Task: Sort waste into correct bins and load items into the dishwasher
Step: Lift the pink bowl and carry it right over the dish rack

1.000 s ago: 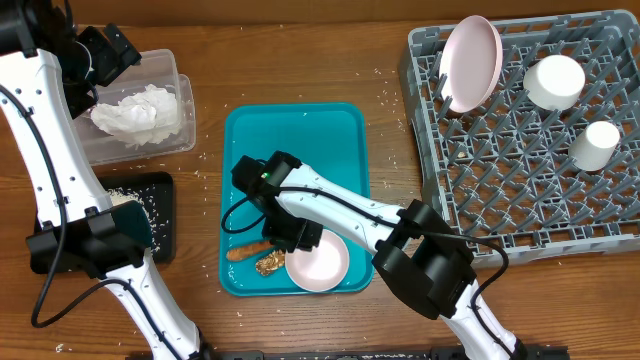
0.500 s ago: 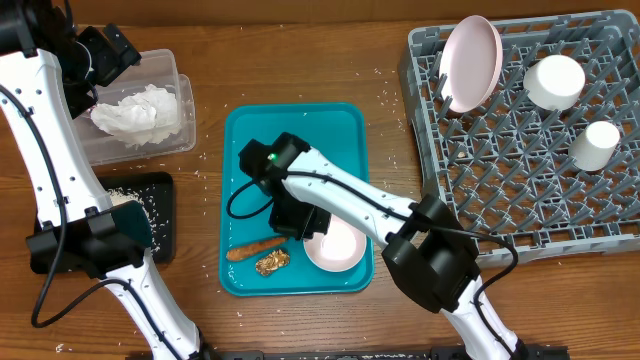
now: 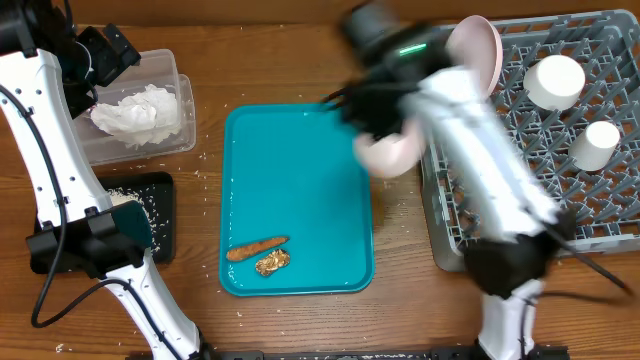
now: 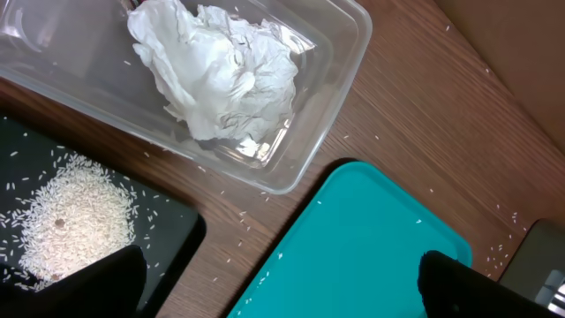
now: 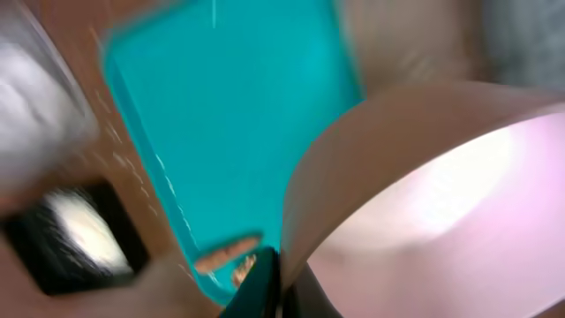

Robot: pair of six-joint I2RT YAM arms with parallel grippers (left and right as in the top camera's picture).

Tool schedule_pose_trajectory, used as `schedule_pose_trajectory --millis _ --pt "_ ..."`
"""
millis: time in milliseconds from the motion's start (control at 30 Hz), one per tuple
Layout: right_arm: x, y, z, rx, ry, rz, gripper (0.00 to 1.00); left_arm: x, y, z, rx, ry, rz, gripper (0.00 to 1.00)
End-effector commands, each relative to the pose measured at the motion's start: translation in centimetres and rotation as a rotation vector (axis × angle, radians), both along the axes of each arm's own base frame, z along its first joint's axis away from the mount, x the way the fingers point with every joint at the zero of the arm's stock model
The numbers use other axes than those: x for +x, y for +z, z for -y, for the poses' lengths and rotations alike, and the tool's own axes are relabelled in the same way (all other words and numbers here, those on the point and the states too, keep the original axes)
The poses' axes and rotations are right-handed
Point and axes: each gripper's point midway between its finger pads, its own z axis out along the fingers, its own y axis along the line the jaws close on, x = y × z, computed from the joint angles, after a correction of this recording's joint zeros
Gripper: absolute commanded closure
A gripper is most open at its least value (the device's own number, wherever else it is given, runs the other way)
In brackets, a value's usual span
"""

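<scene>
The rack's pegs beside the white cups stand empty, so my right gripper will next swing over the rack, turn and come down to release the bowl onto the rack's wires there.
My right gripper is shut on the rim of a pink bowl and holds it in the air between the teal tray and the grey dish rack; the arm is motion-blurred. In the right wrist view the bowl fills the right side, pinched at its rim by my fingers. A carrot piece and a brown scrap lie at the tray's front. My left gripper is open and empty above the clear bin.
A clear bin holds crumpled white paper. A black bin holds rice. The rack holds a pink plate and two white cups. Rice grains are scattered on the wood.
My right gripper lifted the pink bowl off the tray's front and swung it up and right toward the rack. The left arm has not moved.
</scene>
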Motion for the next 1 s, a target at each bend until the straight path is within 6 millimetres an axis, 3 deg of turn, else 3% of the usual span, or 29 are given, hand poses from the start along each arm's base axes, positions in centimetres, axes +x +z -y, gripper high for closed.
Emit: schedule_pose_trajectory --millis 0,133,233,333,500,767,967 --pt "0.7 6.0 7.1 0.033 -0.046 0.175 0.96 0.1 -0.2 0.3 0.013 -0.025 -0.005 0.0" --pt "1.4 8.1 14.1 0.091 -0.123 0.238 0.96 0.1 -0.2 0.3 0.013 -0.025 -0.005 0.0" --pt "1.7 8.5 16.9 0.17 -0.071 0.271 0.96 0.1 -0.2 0.3 0.013 -0.024 -0.004 0.0" --pt "1.6 8.3 18.2 0.273 0.032 0.306 0.96 0.1 -0.2 0.3 0.014 -0.024 -0.004 0.0" --pt "2.0 6.2 20.8 0.448 0.012 0.309 0.96 0.1 -0.2 0.3 0.013 -0.024 -0.005 0.0" --pt "3.5 3.0 22.4 0.848 0.027 0.464 0.96 0.1 -0.2 0.3 0.013 -0.024 -0.005 0.0" --pt "3.1 -1.0 22.4 0.934 -0.004 0.452 0.96 0.1 -0.2 0.3 0.013 -0.024 -0.005 0.0"
